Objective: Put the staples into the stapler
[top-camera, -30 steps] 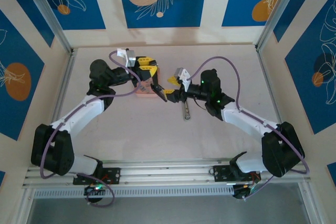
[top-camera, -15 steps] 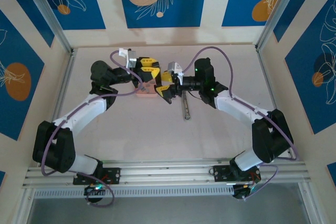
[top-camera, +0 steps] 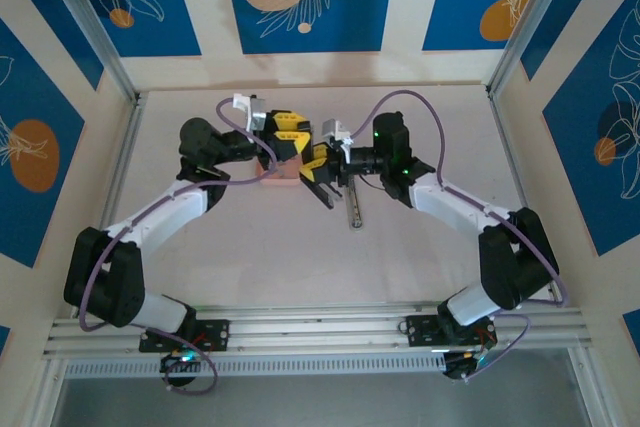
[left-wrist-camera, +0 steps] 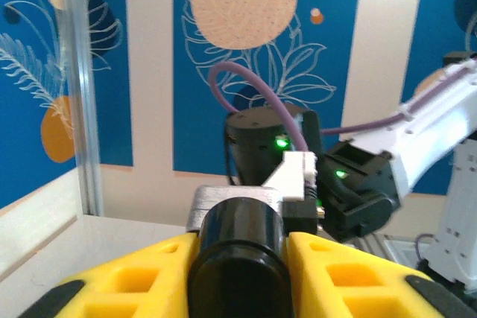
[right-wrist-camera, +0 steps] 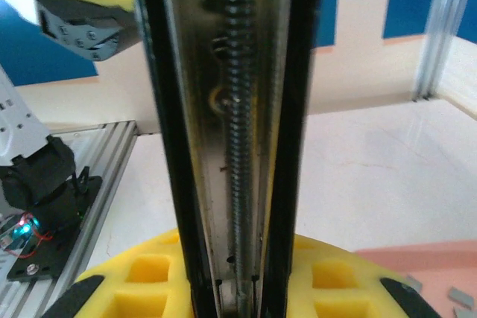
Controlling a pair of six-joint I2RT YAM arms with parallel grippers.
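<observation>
My right gripper is holding the black stapler [top-camera: 325,194] and will next swing past the open grey stapler, tilt the black stapler down, lower it and let go of it, because the tabletop beyond the grey stapler is clear.
The stapler [top-camera: 325,194] is a black body with an open metal channel, hanging over the table's back middle between both grippers. In the left wrist view its rounded black end [left-wrist-camera: 238,258] sits tight between the yellow fingers of my left gripper [left-wrist-camera: 238,282], which is shut on it. In the right wrist view the open channel with its spring [right-wrist-camera: 235,109] runs straight up between the yellow fingers of my right gripper [right-wrist-camera: 235,292], also shut on it. From above, my left gripper [top-camera: 290,142] and right gripper [top-camera: 318,169] almost touch. Small grey staples [right-wrist-camera: 456,296] lie in the pink tray [right-wrist-camera: 417,258].
The pink tray [top-camera: 280,175] lies under the two grippers. A second, open grey stapler [top-camera: 353,209] rests on the table just right of them. Aluminium rails border the table on both sides, with patterned blue walls behind.
My right arm swung left and back to meet the left gripper, and its jaws closed on the stapler. The left arm shifted only slightly.
</observation>
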